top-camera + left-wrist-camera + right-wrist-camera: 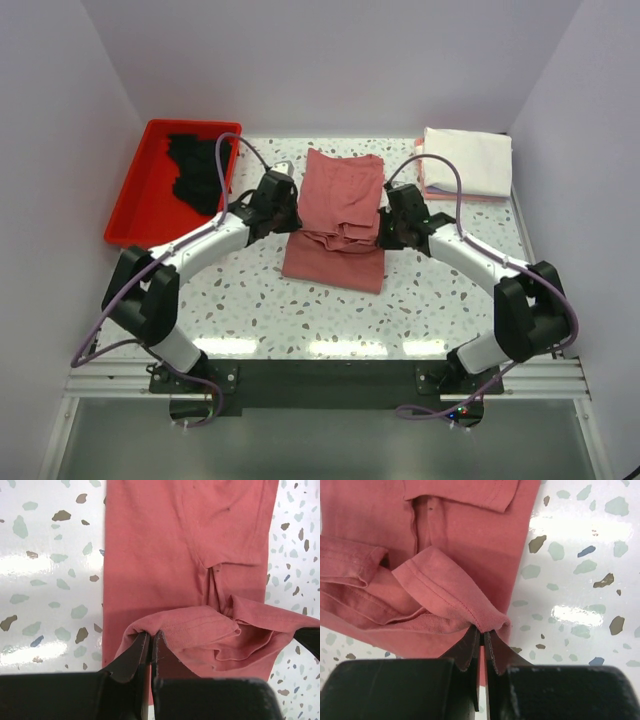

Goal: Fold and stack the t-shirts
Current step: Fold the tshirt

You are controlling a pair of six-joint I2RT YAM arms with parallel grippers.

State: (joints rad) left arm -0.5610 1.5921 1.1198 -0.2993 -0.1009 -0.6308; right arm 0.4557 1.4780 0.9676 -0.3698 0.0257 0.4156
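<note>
My right gripper moves away from my base over the dusty-rose t-shirt toward its far end (371, 171) next, then releases the folded edge.
A dusty-rose t-shirt (340, 205) lies in the middle of the table, its near part folded up over itself. My left gripper (287, 207) is shut on the shirt's left folded edge (150, 632) and holds it above the cloth below. My right gripper (385, 228) is shut on the right folded edge (490, 622). A black t-shirt (198, 168) lies crumpled in the red tray (145, 205). A folded white t-shirt (468, 160) rests on a pinkish one (462, 196) at the back right.
The red tray stands at the back left, on the speckled table (300, 305). White walls close the sides and back. The arms' bases sit at the near edge.
</note>
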